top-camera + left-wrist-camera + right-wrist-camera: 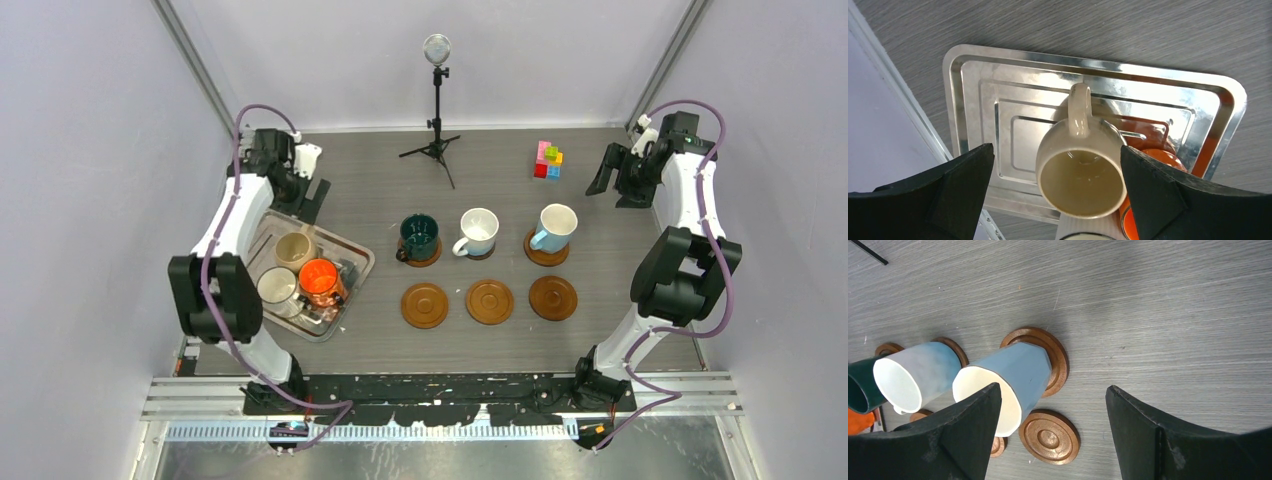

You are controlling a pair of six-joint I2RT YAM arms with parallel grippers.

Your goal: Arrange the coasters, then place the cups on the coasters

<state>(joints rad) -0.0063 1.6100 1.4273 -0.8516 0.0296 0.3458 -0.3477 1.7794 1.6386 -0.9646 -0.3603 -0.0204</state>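
The left gripper moves back and down toward the beige cup next, turning to close on its slim handle, as the handle sticks out clear of the other cups.
Six wooden coasters lie in two rows of three. The back row carries the dark green cup, the white cup and the light blue cup. The front coasters are bare. On the silver tray stand the beige cup, the orange cup and the dark-rimmed white cup. My left gripper hovers open over the tray's back edge; in its wrist view the beige cup sits below and between the fingers, untouched. My right gripper is open and empty, right of the light blue cup.
A lamp on a black tripod stands at the back centre. A small stack of coloured blocks sits at the back right. Grey walls close in both sides. The tray rim lies close to the left wall.
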